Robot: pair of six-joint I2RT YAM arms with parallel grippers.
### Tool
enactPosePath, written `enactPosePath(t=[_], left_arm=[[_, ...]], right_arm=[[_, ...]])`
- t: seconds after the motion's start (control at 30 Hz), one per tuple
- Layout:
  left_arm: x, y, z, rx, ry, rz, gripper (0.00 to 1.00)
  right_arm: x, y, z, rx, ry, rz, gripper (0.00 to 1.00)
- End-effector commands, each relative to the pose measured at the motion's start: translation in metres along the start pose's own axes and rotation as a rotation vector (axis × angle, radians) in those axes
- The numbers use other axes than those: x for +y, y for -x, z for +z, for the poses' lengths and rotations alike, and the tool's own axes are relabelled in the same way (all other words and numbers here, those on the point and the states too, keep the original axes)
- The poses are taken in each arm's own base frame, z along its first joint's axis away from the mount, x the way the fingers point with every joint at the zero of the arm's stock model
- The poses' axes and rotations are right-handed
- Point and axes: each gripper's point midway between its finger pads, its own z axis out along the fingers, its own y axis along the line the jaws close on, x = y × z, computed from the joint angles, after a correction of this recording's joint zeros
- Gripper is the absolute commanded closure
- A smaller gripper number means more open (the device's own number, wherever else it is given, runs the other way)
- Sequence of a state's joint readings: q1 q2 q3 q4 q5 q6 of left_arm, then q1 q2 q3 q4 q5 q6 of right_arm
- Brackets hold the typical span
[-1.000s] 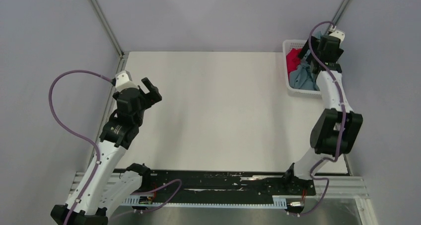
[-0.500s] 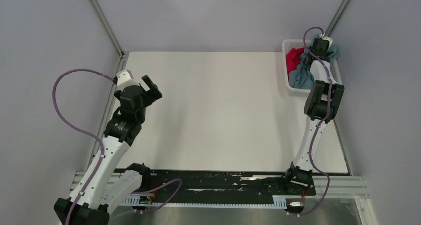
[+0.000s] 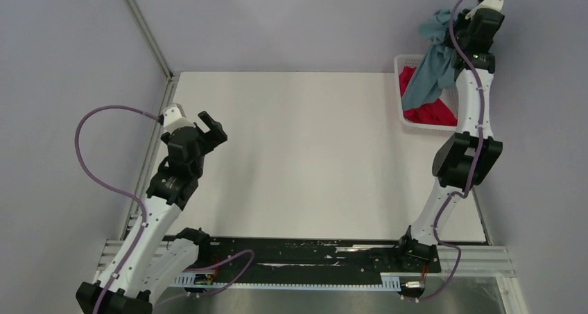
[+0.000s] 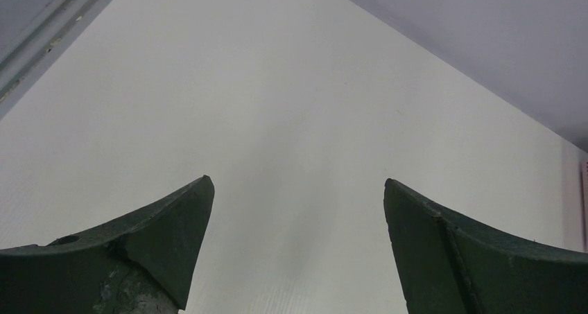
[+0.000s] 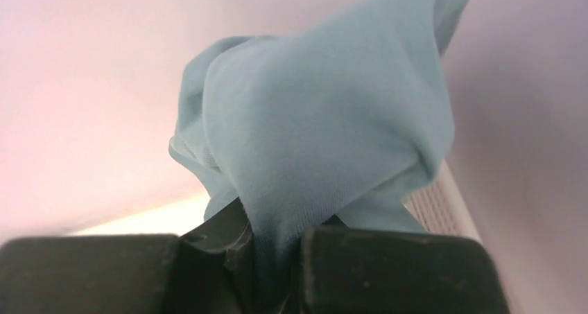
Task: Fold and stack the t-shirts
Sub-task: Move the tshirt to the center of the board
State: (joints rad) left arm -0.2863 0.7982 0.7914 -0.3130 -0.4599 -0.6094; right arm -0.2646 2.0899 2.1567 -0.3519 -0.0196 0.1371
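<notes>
The blue-grey t-shirt still hangs into the basket while the table's middle is bare. My right gripper lifts and swings over the table's middle next, then lowers.
My right gripper is raised high above the white lattice basket at the back right, shut on the blue-grey t-shirt, which hangs bunched from it down toward the basket. Close up, the blue-grey t-shirt is pinched between the black fingers of my right gripper. The crimson-pink t-shirt lies crumpled in the basket. My left gripper hovers open over the table's left side, nothing between its fingertips; the left gripper faces bare table.
The white table spreads between the arms. Grey walls and metal corner posts close in the back and sides. The basket sits against the right wall. A black rail runs along the near edge by the arm bases.
My right gripper went down into the basket, shut on the blue-grey t-shirt, and has lifted it up and out. The crimson-pink shirt is now uncovered. The left arm shifted slightly.
</notes>
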Motion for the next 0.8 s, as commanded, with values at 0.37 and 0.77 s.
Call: enactPosePath(t=[0.37, 0.77], left_arm=[[0.002, 0.007, -0.028, -0.082, -0.098, -0.128, 0.0], [0.015, 0.003, -0.045, -0.072, -0.083, -0.165, 0.0]], right_arm=[[0.224, 0.223, -0.275, -0.58, 0.793, -0.012, 1.0], [0.342, 0.066, -0.34, -0.202, 0.991, 0.088, 1.0]])
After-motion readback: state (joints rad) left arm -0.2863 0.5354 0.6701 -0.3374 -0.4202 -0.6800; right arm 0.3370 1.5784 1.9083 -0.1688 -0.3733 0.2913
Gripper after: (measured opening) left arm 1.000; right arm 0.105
